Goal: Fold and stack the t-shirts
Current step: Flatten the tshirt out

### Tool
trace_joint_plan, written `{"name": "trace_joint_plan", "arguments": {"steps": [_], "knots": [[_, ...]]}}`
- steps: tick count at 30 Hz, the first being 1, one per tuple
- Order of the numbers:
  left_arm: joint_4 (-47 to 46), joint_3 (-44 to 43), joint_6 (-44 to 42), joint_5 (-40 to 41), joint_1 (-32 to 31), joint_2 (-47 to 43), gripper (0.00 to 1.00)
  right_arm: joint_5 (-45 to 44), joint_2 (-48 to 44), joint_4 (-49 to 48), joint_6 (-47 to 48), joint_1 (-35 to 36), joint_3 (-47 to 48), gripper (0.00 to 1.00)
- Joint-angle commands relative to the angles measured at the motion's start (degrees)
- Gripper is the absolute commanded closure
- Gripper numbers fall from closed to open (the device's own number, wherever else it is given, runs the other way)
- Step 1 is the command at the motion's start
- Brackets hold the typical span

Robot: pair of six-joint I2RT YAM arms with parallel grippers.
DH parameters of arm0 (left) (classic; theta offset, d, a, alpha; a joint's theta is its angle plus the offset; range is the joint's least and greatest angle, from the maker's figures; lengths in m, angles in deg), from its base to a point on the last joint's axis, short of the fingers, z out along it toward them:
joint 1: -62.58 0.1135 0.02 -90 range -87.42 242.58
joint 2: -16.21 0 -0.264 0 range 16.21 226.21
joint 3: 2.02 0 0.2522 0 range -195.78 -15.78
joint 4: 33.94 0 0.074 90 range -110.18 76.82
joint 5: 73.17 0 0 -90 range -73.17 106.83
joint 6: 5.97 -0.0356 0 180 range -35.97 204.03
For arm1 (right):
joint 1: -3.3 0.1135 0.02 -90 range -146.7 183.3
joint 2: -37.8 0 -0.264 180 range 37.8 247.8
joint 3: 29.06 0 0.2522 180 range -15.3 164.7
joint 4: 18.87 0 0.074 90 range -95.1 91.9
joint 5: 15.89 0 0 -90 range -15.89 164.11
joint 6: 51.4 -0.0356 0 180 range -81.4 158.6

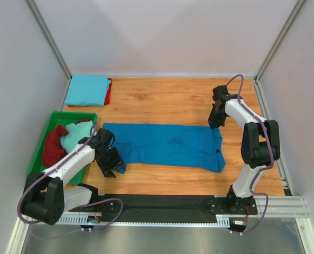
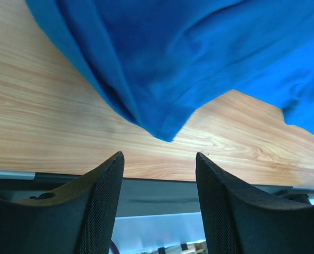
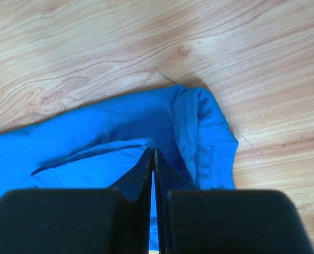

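The shirt's near corner is just beyond the open fingers of my left gripper. My left gripper needs to go down next until its fingers are on both sides of that corner, and then close.
A royal blue t-shirt (image 1: 167, 143) lies spread lengthwise across the middle of the wooden table. My right gripper (image 1: 215, 124) is at its far right corner. In the right wrist view the gripper (image 3: 154, 150) is shut, its tips pinching a raised fold of the shirt (image 3: 93, 132) beside the ribbed collar (image 3: 215, 143). My left gripper (image 1: 113, 168) is by the shirt's near left corner. It is open (image 2: 158, 154) with nothing between its fingers, and the shirt's corner (image 2: 167, 132) lies just beyond them. A folded sky blue t-shirt (image 1: 88, 89) rests on a red one (image 1: 109, 92) at the back left.
A green tray (image 1: 67, 114) at the left edge holds a maroon shirt (image 1: 52, 148) and a pale aqua shirt (image 1: 75, 135), close beside my left arm. A black base rail (image 1: 167, 203) runs along the near edge. White walls close in three sides.
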Motion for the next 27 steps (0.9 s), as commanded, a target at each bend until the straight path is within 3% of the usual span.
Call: {"name": "trace_joint_plan", "arguments": {"steps": [1, 7, 11, 14, 18, 21, 23, 24, 27], "knots": [[-2.14, 1.12, 3.92, -0.31, -0.19, 0.45, 0.36, 0.10, -2.92, -0.42, 0.37, -0.15, -1.14, 1.00], [-8.11, 1.91, 3.31, 1.97, -0.19, 5.63, 0.40, 1.59, -5.12, 0.02, -0.07, -0.15, -1.40, 1.00], [-10.67, 1.74, 3.22, 1.53, -0.19, 8.44, 0.48, 1.86, -6.35, 0.72, 0.19, -0.15, -1.23, 1.00], [-11.03, 1.12, 3.04, 1.18, -0.19, 9.59, 0.60, 1.94, -6.79, 1.25, 0.10, -0.15, -1.32, 1.00], [-9.89, 0.42, 2.78, 1.18, -0.19, 8.81, 1.00, 0.90, -7.58, 2.21, 0.02, -0.15, -1.40, 1.00], [-6.64, -3.34, 0.68, 2.23, -0.19, 5.56, 1.00, -3.48, -9.25, 4.58, -0.60, -0.32, 0.79, 1.00], [0.19, -13.23, -2.73, 5.03, -0.19, 3.19, 1.00, -6.91, -11.79, 6.34, -2.35, -1.37, 3.41, 1.00], [0.23, -13.29, -3.80, 6.27, -0.19, 2.66, 1.00, -8.24, -12.94, 6.35, -3.14, -1.90, 4.65, 1.00], [4.96, -26.35, -8.45, 9.26, 0.42, 1.95, 1.00, -11.84, -15.23, 6.61, -4.03, -4.18, 11.39, 1.00]]}}
